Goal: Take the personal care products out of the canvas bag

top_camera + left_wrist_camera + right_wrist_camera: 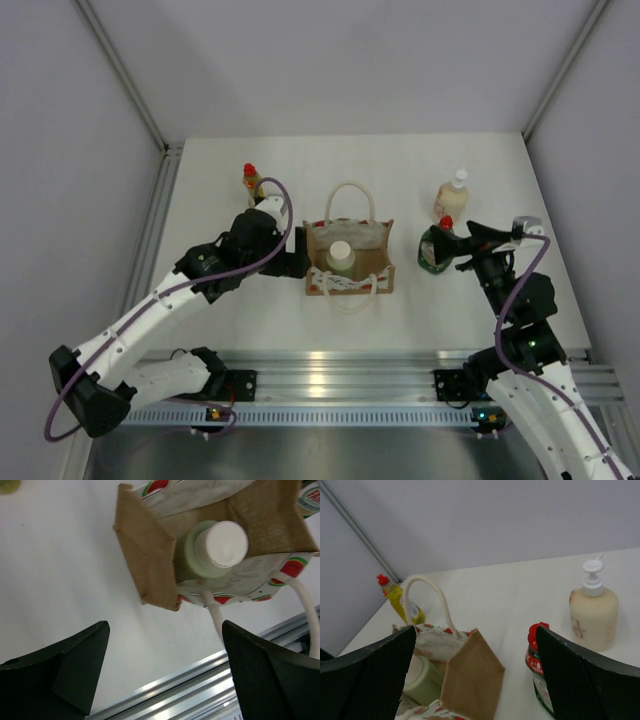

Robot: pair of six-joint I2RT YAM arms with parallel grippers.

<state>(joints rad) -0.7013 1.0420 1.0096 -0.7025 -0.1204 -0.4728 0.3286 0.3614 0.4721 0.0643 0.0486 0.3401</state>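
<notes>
My left gripper is to move over the opening of the bag next, then lower around the bottle below its white cap, because the pale bottle stands inside the open-topped bag.
The canvas bag [372,266] stands upright at the table's middle with the pale white-capped bottle [340,258] inside. My left gripper [300,258] is open and empty just left of the bag. In the left wrist view the bag [150,555] and the pale bottle [212,550] lie ahead of the open gripper [165,665]. The yellow red-capped bottle [252,183], cream bottle [452,197] and dark green bottle [435,250] stand on the table. My right gripper [458,250] is open and empty beside the green bottle [536,672].
An aluminium rail [330,365] runs along the table's near edge, also seen in the left wrist view [200,685]. Grey walls enclose the table on three sides. The bag's cream handle [427,597] loops up, with the yellow bottle [400,600] behind it and the cream bottle [594,612] at the right.
</notes>
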